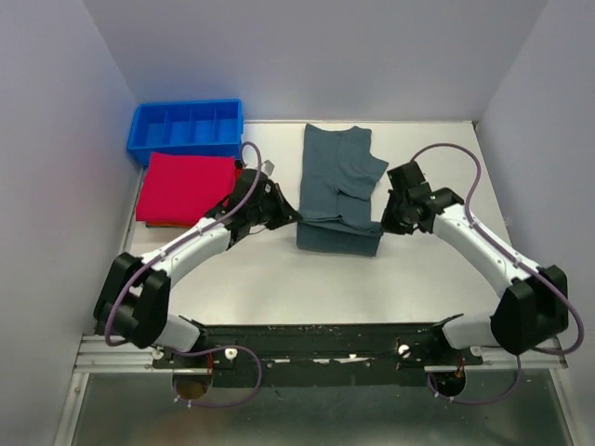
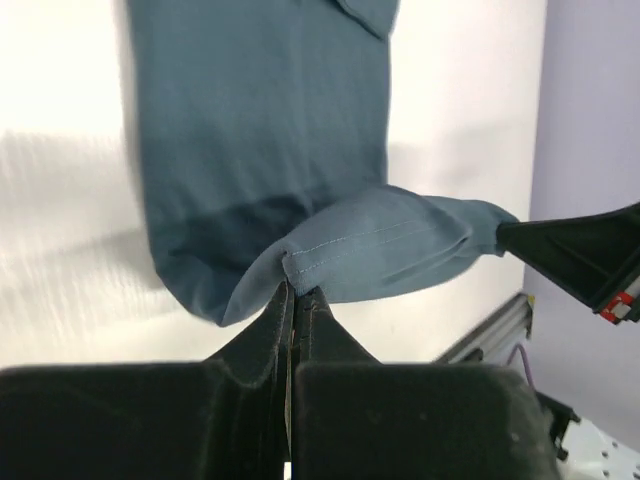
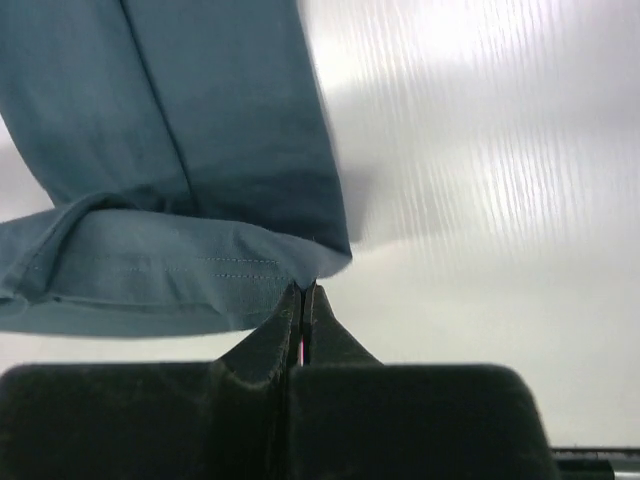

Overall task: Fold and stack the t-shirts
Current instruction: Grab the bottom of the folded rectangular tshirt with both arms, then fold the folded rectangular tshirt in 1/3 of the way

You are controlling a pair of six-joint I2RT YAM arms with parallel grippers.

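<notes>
The lifted hem corner goes outward and down next in my left gripper, which will release it on the t-shirt's upper body (image 1: pixel 311 179) (image 2: pixel 190 75), which lies spread flat there.
A grey-blue t-shirt (image 1: pixel 337 186) lies in the middle of the white table, sleeves folded in. Its near hem is lifted off the table. My left gripper (image 1: pixel 291 216) is shut on the hem's left corner; the left wrist view shows the stitched hem (image 2: pixel 370 245) pinched at the fingertips. My right gripper (image 1: pixel 389 223) is shut on the hem's right corner, which also shows in the right wrist view (image 3: pixel 200 275). A folded red t-shirt (image 1: pixel 186 189) lies at the left.
A blue divided bin (image 1: pixel 186 130) stands at the back left, behind the red t-shirt. White walls close in the table on the left, back and right. The black rail (image 1: pixel 316 339) with both arm bases runs along the near edge.
</notes>
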